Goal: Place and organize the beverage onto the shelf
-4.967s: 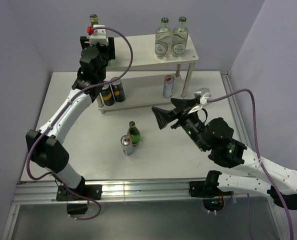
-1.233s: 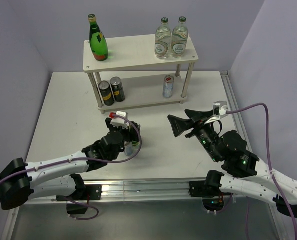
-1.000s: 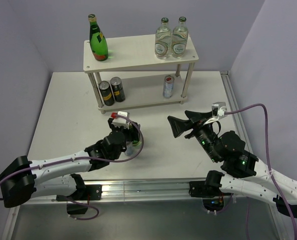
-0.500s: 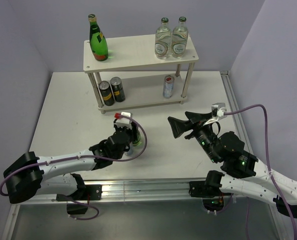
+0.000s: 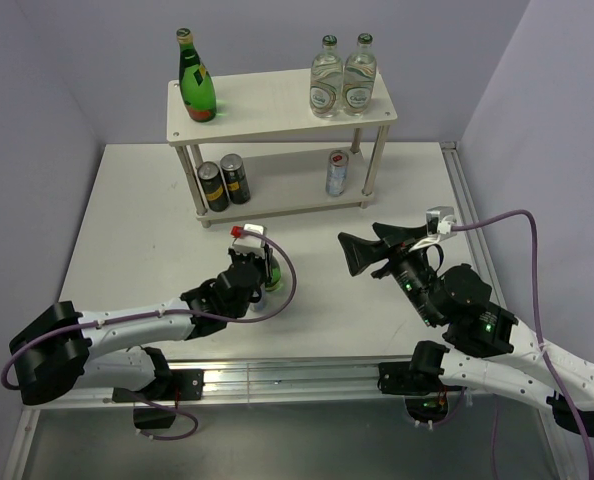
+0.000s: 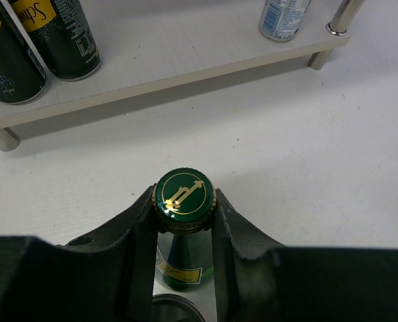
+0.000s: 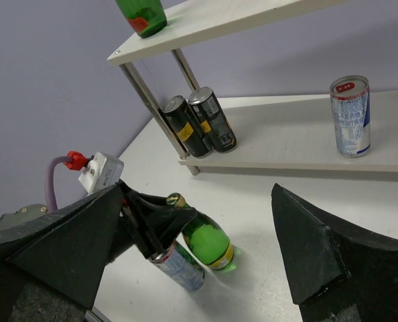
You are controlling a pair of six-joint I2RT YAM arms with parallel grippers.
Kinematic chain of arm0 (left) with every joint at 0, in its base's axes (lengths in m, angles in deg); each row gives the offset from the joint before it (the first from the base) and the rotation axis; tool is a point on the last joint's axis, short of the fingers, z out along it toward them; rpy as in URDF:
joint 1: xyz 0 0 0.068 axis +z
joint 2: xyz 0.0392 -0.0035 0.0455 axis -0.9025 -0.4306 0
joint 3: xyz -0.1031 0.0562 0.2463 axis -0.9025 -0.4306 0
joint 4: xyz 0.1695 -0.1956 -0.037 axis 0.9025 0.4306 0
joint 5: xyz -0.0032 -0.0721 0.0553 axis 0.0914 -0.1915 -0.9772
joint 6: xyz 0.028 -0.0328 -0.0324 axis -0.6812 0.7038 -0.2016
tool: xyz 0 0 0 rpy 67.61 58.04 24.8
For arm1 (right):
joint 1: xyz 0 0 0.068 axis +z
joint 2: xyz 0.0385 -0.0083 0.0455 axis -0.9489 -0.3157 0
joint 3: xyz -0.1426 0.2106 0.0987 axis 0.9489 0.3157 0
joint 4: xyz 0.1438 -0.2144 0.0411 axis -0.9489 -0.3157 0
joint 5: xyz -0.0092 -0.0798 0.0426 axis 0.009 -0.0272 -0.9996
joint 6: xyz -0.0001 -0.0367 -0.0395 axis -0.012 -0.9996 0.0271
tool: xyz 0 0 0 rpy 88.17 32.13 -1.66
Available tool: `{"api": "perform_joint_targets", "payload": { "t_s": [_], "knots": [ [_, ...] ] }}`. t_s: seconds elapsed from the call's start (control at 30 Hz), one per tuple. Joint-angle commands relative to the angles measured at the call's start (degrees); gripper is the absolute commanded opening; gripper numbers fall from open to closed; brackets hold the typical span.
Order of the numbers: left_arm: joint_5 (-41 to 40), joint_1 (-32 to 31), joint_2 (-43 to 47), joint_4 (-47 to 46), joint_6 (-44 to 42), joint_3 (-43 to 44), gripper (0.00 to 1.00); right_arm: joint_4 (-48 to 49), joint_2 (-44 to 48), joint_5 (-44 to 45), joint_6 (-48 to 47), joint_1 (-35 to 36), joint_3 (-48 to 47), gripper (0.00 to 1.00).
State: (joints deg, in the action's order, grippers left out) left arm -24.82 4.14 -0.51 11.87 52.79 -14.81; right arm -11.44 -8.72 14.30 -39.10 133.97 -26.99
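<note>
I should next lift my left gripper up and outward over the bare top board beside the matching green bottle, then lower and release.
On the table in front of the shelf (image 5: 277,108) stands a green glass bottle (image 5: 270,274) with a yellow label. My left gripper (image 5: 260,262) is shut on its neck just under the green cap (image 6: 183,199), one finger on each side. A silver can (image 7: 180,267) stands right beside the bottle, under that gripper. My right gripper (image 5: 362,246) hovers open to the right of the bottle, holding nothing. On the top board stand another green bottle (image 5: 196,88) and two clear bottles (image 5: 342,78).
The lower board (image 5: 287,188) carries two dark cans (image 5: 224,182) at its left end and a silver can (image 5: 337,172) near its right end. Shelf legs (image 7: 152,111) stand at the corners. Grey walls close in at the back and both sides.
My left gripper slid right over the green bottle and its jaws closed on the neck. The right arm has stayed almost still.
</note>
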Motion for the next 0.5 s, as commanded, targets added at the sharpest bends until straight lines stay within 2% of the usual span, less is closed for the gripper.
{"api": "perform_joint_targets", "payload": {
  "t_s": [0.0, 0.2, 0.47],
  "knots": [
    [-0.26, -0.20, 0.74, -0.20, 0.40, 2.39, 0.00, 0.84, 0.88, 0.89, 0.33, -0.23, 0.43, 1.00],
    [-0.96, -0.20, 4.34, 5.15, -1.88, 8.19, 0.00, 1.10, 1.06, 0.98, 0.24, -0.23, 0.52, 1.00],
    [-1.49, -0.20, 4.79, 5.87, -6.37, 13.56, 0.00, 1.81, 0.70, 0.72, -0.02, -0.32, 0.52, 1.00]
  ]
}}
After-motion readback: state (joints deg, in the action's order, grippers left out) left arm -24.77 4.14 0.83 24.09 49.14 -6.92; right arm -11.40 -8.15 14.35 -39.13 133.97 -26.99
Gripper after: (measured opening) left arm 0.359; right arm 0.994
